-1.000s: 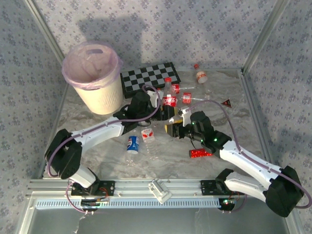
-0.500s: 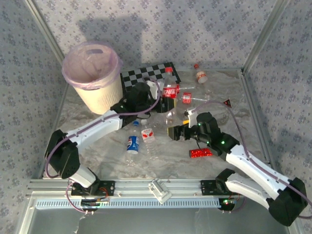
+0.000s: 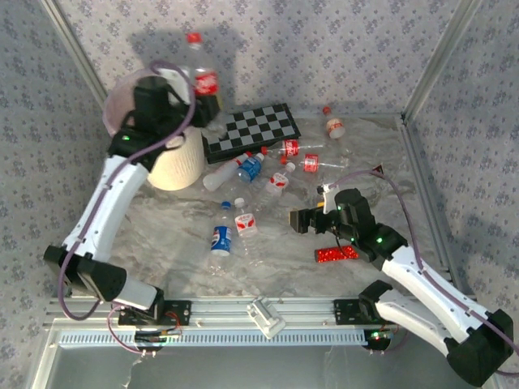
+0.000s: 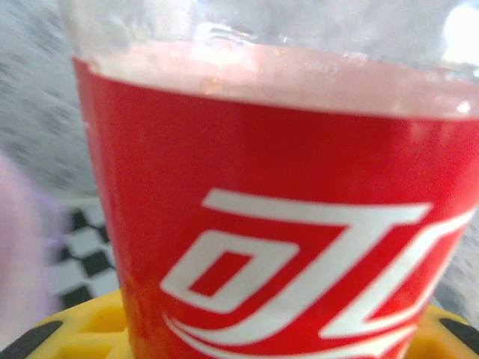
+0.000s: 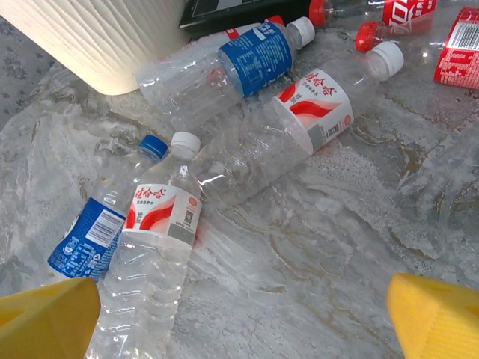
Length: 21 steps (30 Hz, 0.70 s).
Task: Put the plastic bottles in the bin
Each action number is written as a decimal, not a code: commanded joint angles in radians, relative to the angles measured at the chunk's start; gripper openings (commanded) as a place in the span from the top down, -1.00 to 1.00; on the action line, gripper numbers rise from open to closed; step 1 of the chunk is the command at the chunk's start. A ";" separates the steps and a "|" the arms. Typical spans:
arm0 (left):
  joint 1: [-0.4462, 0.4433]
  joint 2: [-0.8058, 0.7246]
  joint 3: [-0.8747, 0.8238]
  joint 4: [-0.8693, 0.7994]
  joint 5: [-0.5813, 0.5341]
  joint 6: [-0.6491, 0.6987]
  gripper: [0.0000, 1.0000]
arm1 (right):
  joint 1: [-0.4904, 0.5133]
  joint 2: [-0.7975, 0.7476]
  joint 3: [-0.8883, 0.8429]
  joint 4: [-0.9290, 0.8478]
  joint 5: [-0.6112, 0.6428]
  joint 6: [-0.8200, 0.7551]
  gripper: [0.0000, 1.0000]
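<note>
The bin's pink-lined opening lies beside and below my fingers. My left gripper will next move past the bin's rim, over that opening and down to release the bottle.
My left gripper is raised beside the bin's right rim, shut on an upright red-label bottle with a red cap. In the left wrist view that bottle's label is close up, above my yellow fingers. The cream bin with its pink liner sits partly behind the arm. My right gripper hangs open low over the table, yellow fingertips spread wide with nothing between. Before it lie a blue-label bottle, a red-and-white one, and a pair side by side.
A checkerboard lies behind the bottles. More red-label bottles rest near it, and another at the back. A red glittery tube lies by the right arm. Metal frame posts and patterned walls close in the table.
The left arm has lifted the red-label bottle from the table's middle up to the bin's rim. The right gripper has opened wide and drawn back slightly to the right.
</note>
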 commanded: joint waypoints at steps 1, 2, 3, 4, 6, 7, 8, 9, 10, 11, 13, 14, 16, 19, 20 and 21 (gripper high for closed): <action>0.106 -0.025 0.082 -0.101 -0.011 0.068 1.00 | -0.002 0.004 0.011 -0.017 0.015 0.001 -1.00; 0.136 -0.023 0.094 -0.107 -0.014 0.072 1.00 | -0.003 0.006 0.011 -0.020 0.015 -0.002 -1.00; 0.167 -0.016 0.109 -0.119 -0.031 0.081 1.00 | -0.003 0.009 0.012 -0.025 0.017 -0.005 -1.00; 0.195 -0.003 0.125 -0.144 -0.059 0.094 1.00 | -0.004 0.011 0.013 -0.030 0.021 -0.007 -1.00; 0.256 0.028 0.143 -0.182 -0.059 0.101 1.00 | -0.004 0.015 0.013 -0.041 0.027 -0.007 -1.00; 0.285 0.043 0.143 -0.191 -0.041 0.100 1.00 | -0.004 0.015 0.013 -0.045 0.033 -0.006 -1.00; 0.305 0.056 0.139 -0.196 -0.030 0.104 1.00 | -0.004 0.013 0.013 -0.050 0.035 -0.006 -1.00; 0.322 0.073 0.140 -0.210 -0.027 0.116 1.00 | -0.002 0.010 0.013 -0.058 0.038 -0.004 -1.00; 0.332 0.095 0.147 -0.233 -0.029 0.132 1.00 | -0.003 0.006 0.011 -0.062 0.041 -0.003 -0.99; 0.339 0.115 0.154 -0.267 -0.033 0.150 1.00 | -0.004 0.002 0.010 -0.067 0.043 -0.001 -1.00; 0.343 0.165 0.180 -0.330 -0.050 0.195 1.00 | -0.005 -0.005 0.004 -0.071 0.046 0.005 -1.00; 0.343 0.187 0.189 -0.358 -0.061 0.213 1.00 | -0.005 -0.006 0.001 -0.073 0.049 0.009 -1.00; 0.344 0.229 0.196 -0.400 -0.078 0.250 1.00 | -0.007 -0.006 -0.005 -0.070 0.057 0.019 -1.00; 0.343 0.290 0.221 -0.472 -0.089 0.292 1.00 | -0.008 -0.001 -0.010 -0.066 0.062 0.036 -1.00; 0.344 0.305 0.227 -0.486 -0.092 0.300 1.00 | -0.008 0.003 -0.010 -0.067 0.059 0.040 -0.99; 0.344 0.320 0.227 -0.494 -0.094 0.311 1.00 | -0.007 0.004 -0.012 -0.066 0.057 0.041 -0.99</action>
